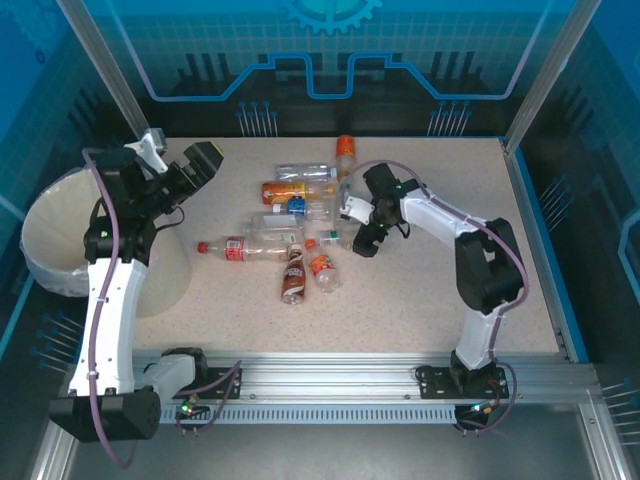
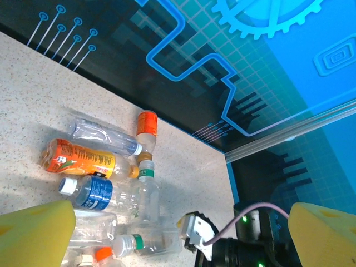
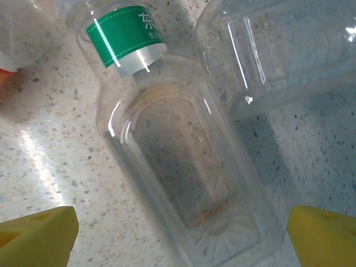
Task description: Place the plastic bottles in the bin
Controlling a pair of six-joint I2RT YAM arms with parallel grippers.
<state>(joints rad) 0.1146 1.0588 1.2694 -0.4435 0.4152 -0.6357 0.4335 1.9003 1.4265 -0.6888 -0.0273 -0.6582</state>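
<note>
The right gripper lowers onto the clear bottle's body (image 3: 192,172) next and turns its fingers in line with the bottle's sides, since the bottle lies slantwise between them.
Several plastic bottles lie in a cluster mid-table: an orange-labelled one (image 1: 288,190), a blue-labelled one (image 1: 296,207), a red-labelled one (image 1: 234,248) and a brown one (image 1: 293,276). The cream bin (image 1: 48,262) stands at the left edge. My right gripper (image 1: 352,228) is low over a clear bottle with a green neck band (image 3: 183,161). It is open, its yellow pads (image 3: 34,236) straddling the bottle's base with gaps on both sides. My left gripper (image 1: 186,165) hangs raised between bin and cluster, open and empty, its yellow pads (image 2: 33,232) framing the bottles (image 2: 83,158) below.
An orange-topped bottle (image 1: 345,152) lies against the cluster's back end, near the back wall. A second clear bottle (image 3: 278,50) lies right beside the green-banded one. Blue panels wall the table at the back and sides. Bare tabletop (image 1: 440,300) stretches to the right and front of the cluster.
</note>
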